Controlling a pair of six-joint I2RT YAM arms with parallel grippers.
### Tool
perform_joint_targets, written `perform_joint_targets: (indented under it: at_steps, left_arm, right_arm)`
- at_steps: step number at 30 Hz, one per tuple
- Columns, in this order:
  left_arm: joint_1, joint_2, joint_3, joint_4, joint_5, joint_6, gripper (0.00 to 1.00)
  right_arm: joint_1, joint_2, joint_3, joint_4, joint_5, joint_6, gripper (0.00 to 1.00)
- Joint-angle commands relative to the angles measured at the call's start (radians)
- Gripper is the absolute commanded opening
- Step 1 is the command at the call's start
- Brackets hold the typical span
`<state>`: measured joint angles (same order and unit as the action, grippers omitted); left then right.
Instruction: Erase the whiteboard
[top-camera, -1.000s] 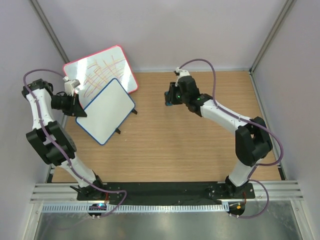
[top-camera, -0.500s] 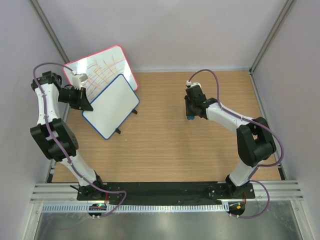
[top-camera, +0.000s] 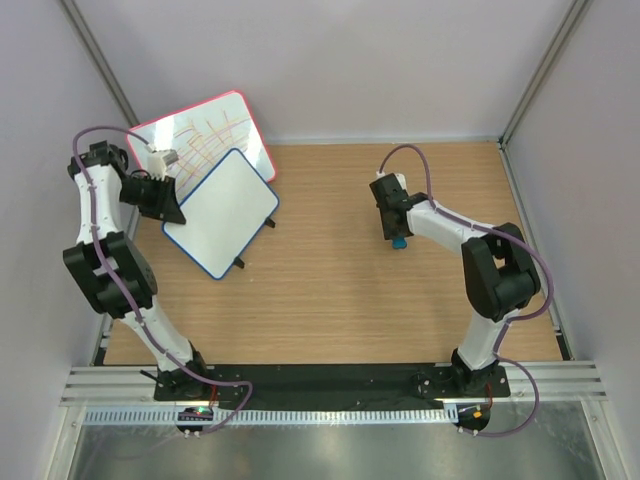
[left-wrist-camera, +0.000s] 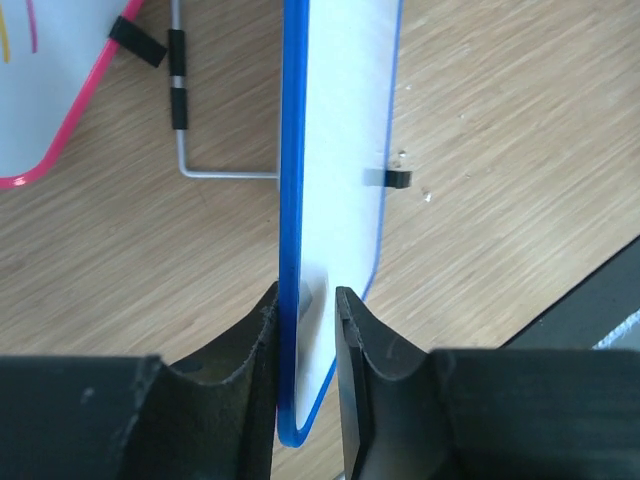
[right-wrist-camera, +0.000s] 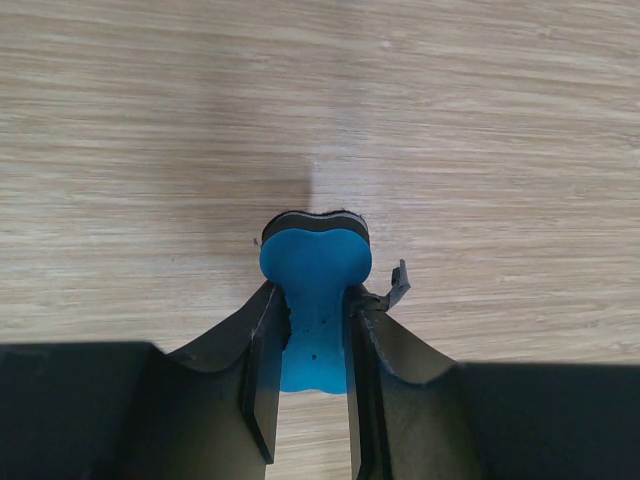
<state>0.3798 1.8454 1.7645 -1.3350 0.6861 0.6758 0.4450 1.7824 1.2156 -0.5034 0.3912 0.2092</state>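
Observation:
The whiteboard looks clean, so the robot's right gripper should next carry the blue eraser (right-wrist-camera: 315, 285) down and toward the right in the top view onto empty wood, then let go of it.
The whiteboard (top-camera: 222, 212) has a thin blue frame and a surface that looks clean. It is at the back left of the table, tilted up. My left gripper (top-camera: 168, 205) is opening at its left corner. In the left wrist view the whiteboard (left-wrist-camera: 335, 150) stands edge-on between my left gripper's (left-wrist-camera: 305, 312) fingers. My right gripper (top-camera: 397, 236) is at the right middle of the table, well apart from the whiteboard. It is shut on a blue eraser (right-wrist-camera: 315, 285) with a black felt base, held low over the wood.
A larger red-framed board (top-camera: 205, 130) with orange scribbles lies behind the whiteboard, and its corner shows in the left wrist view (left-wrist-camera: 40, 90). A bent wire stand (left-wrist-camera: 200, 172) lies beside it. Grey walls close in the wooden table (top-camera: 330, 300).
My right gripper has carried the eraser to the right and nearer to the arm bases. My left gripper has shifted the whiteboard slightly right and back, then begun to let go of it.

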Motion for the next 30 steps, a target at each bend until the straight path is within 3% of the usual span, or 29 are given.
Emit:
perform_joint_targets:
  at_steps: [1, 6, 9, 12, 20, 24, 30]
  left_arm:
    - [-0.007, 0.003, 0.009, 0.048, -0.059, -0.051, 0.28]
    - [-0.009, -0.026, -0.023, 0.105, -0.063, -0.065, 0.28]
    - [-0.009, -0.052, -0.042, 0.112, -0.062, -0.050, 0.38]
    - [-0.009, -0.063, -0.046, 0.122, -0.076, -0.050, 0.41]
    - [-0.007, -0.097, -0.051, 0.125, -0.076, -0.048, 0.72]
    - [-0.007, -0.142, -0.054, 0.135, -0.091, -0.065, 1.00]
    - [-0.009, -0.233, -0.102, 0.189, -0.164, -0.143, 1.00]
  right_arm:
    - [-0.003, 0.017, 0.021, -0.015, 0.026, -0.017, 0.01]
    - [-0.002, 0.022, -0.001, 0.006, 0.023, -0.005, 0.01]
    - [-0.002, 0.025, -0.004, 0.005, 0.032, -0.005, 0.01]
    - [-0.002, 0.029, -0.004, 0.002, 0.044, -0.005, 0.01]
    - [-0.035, 0.028, -0.021, -0.009, 0.072, 0.001, 0.01]
    - [-0.080, 0.034, -0.024, -0.011, 0.054, -0.002, 0.02]
    - [-0.153, 0.057, -0.013, -0.024, 0.031, 0.004, 0.03]
